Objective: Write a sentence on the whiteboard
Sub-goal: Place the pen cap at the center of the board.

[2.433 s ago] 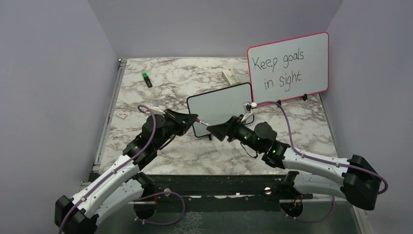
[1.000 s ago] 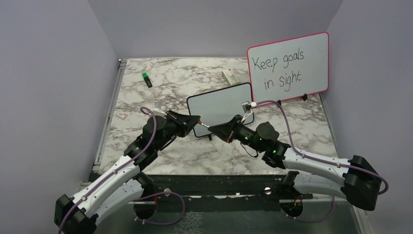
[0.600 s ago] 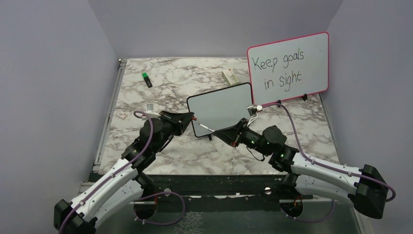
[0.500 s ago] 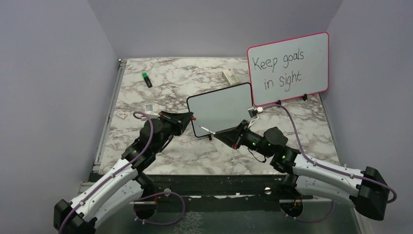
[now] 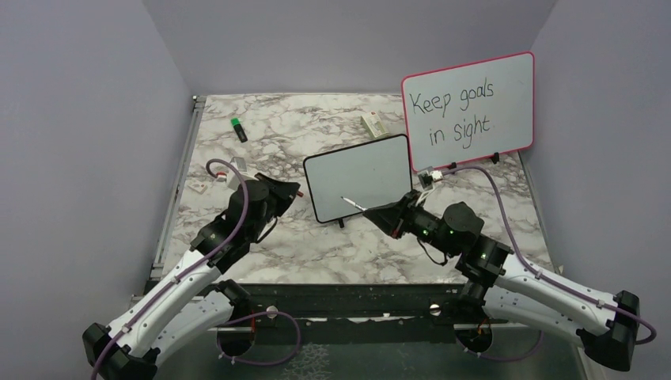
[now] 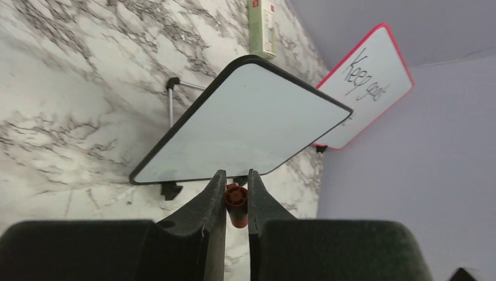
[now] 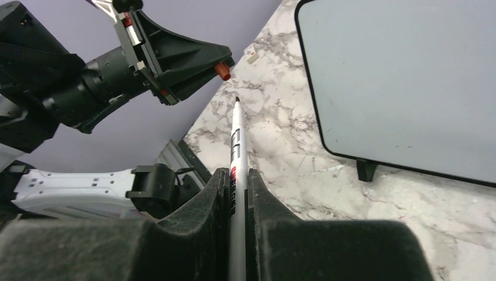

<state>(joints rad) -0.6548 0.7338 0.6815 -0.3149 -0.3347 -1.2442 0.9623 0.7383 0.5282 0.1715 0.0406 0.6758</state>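
Note:
The red cap (image 6: 236,202) is already off the marker, so my left gripper should turn downward, away from the whiteboard, and move down to the bare table beside it.
The whiteboard (image 5: 360,186), small and black-framed, stands tilted on its black feet at the table's middle. Its face (image 6: 245,123) is blank; no sentence shows on it (image 7: 403,88). My left gripper (image 5: 294,192) sits left of the board, shut on a red marker cap (image 6: 236,202). Low in front of the board, my right gripper (image 5: 372,211) is shut on a white marker (image 7: 236,146). The bare tip points up-left over the board's lower edge (image 5: 345,199), and I cannot tell whether it touches. The right wrist view shows the cap (image 7: 222,71) in the left gripper's fingers, apart from the marker tip.
A larger pink-framed board (image 5: 467,103) with black writing stands at the back right. A green-capped marker (image 5: 239,129) lies at the back left, a small pale box (image 5: 373,123) behind the whiteboard. A small white tag (image 5: 195,187) lies by the table's left rail.
The two grippers met at the marker, then drew apart. The left pulled back left with the red cap; the right swung right with the uncapped marker, its tip now before the board.

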